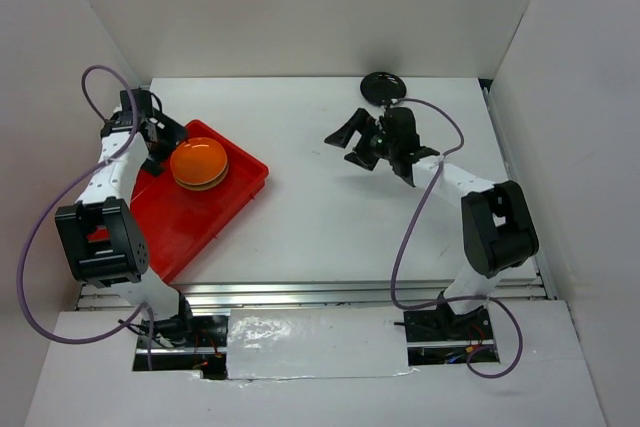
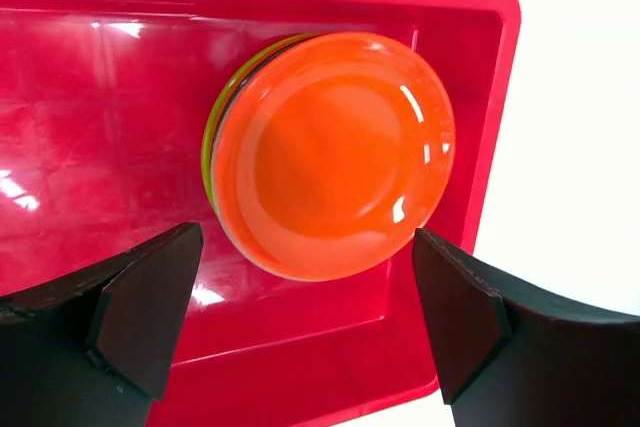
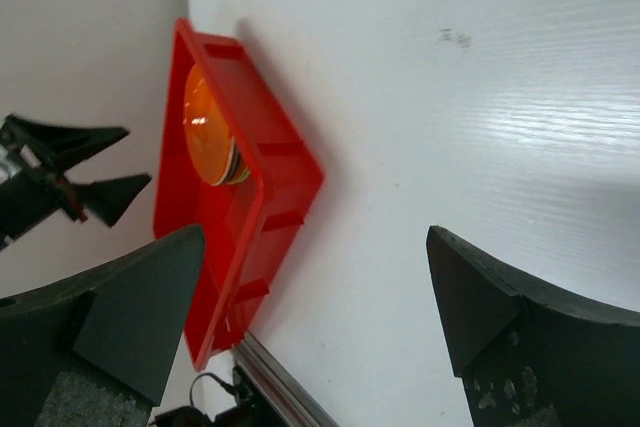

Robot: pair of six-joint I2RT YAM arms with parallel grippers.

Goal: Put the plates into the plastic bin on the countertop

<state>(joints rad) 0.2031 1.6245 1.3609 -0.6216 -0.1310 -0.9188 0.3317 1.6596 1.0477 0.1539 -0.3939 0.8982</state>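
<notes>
Next, my right gripper moves away from my base and down onto the black plate's rim [image 1: 402, 89] on the side away from the bin.
The red plastic bin [image 1: 180, 217] lies at the left of the white countertop [image 1: 330, 227]. In its far corner stands a stack of plates with an orange plate [image 1: 198, 163] on top. In the left wrist view the rims of a lime green plate and another plate show at the left of the orange plate. A black plate [image 1: 383, 85] lies on the countertop at the back. My left gripper [image 1: 163, 142] is open and empty just left of the stack, over the bin [image 2: 100, 97]. My right gripper [image 1: 352, 145] is open and empty above mid-table, in front of the black plate.
White walls close in the back and both sides. A metal rail [image 1: 350, 294] runs along the near edge. The right wrist view shows the bin [image 3: 290, 162] with its orange plate [image 3: 205, 127] and the left gripper [image 3: 70, 172] beyond.
</notes>
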